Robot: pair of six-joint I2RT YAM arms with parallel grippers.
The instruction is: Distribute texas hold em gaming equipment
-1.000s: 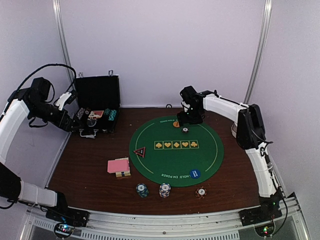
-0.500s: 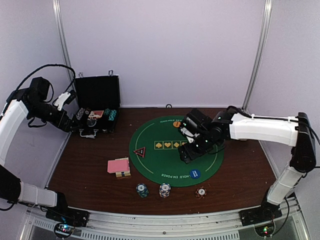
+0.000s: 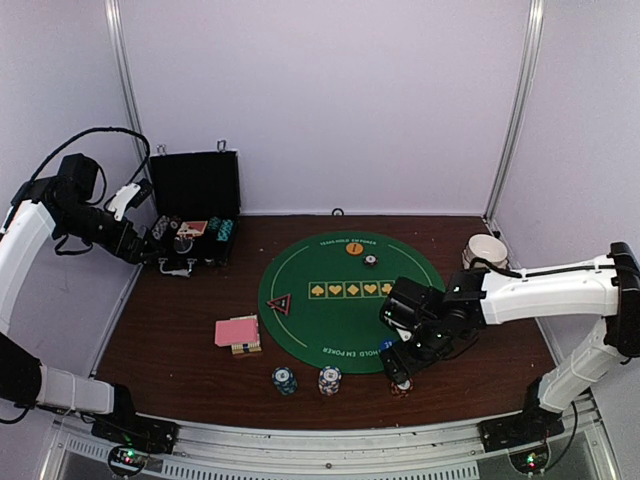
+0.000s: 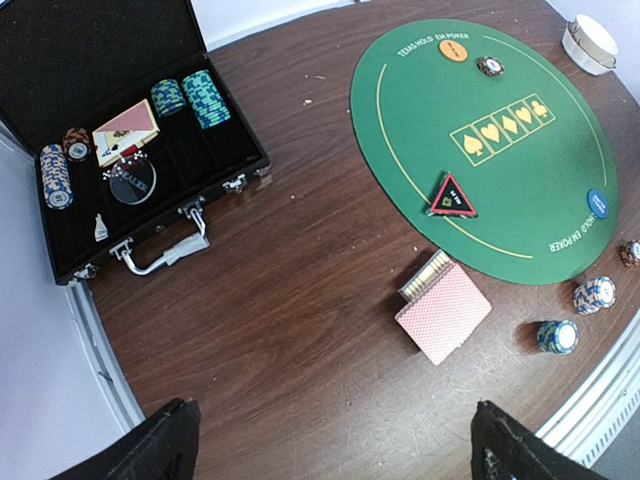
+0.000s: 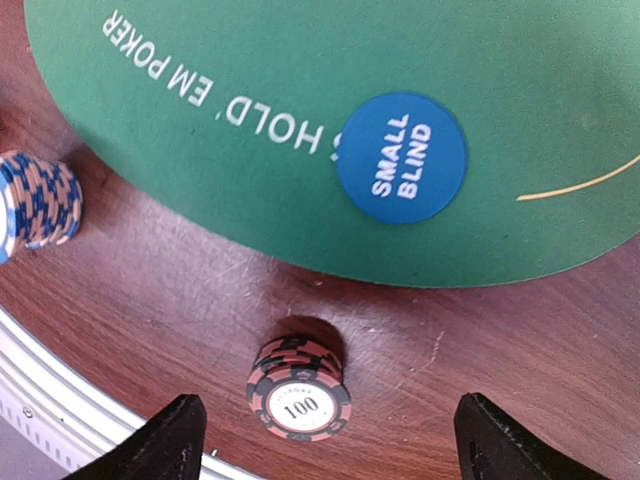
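Observation:
I will move my right gripper down next until its fingers are on either side of the red stack's upper chips (image 3: 401,386) (image 5: 300,404), then close it. The red stack is standing below it, between its open fingers.
The green round mat (image 3: 340,312) holds a black-red triangle marker (image 3: 279,303), an orange disc (image 3: 353,248), a single chip (image 3: 370,260) and a blue disc (image 5: 401,158). A pink-backed card stack (image 3: 238,332) lies left of the mat. Teal (image 3: 284,380), white-blue (image 3: 329,380) and red (image 5: 299,390) chip stacks stand along the near edge. My right gripper (image 5: 325,440) is open, hovering over the red stack, which sits between its fingers. My left gripper (image 4: 333,445) is open and empty, held high by the case (image 3: 195,215).
The open black case (image 4: 130,150) at the far left holds more chip stacks and cards. A white cup (image 3: 486,250) stands at the right of the mat. The metal table rail (image 5: 60,400) runs just beyond the red stack.
My right arm has swung from the far side of the mat, near the orange disc, across to the near edge over the red chip stack. The left arm has stayed put.

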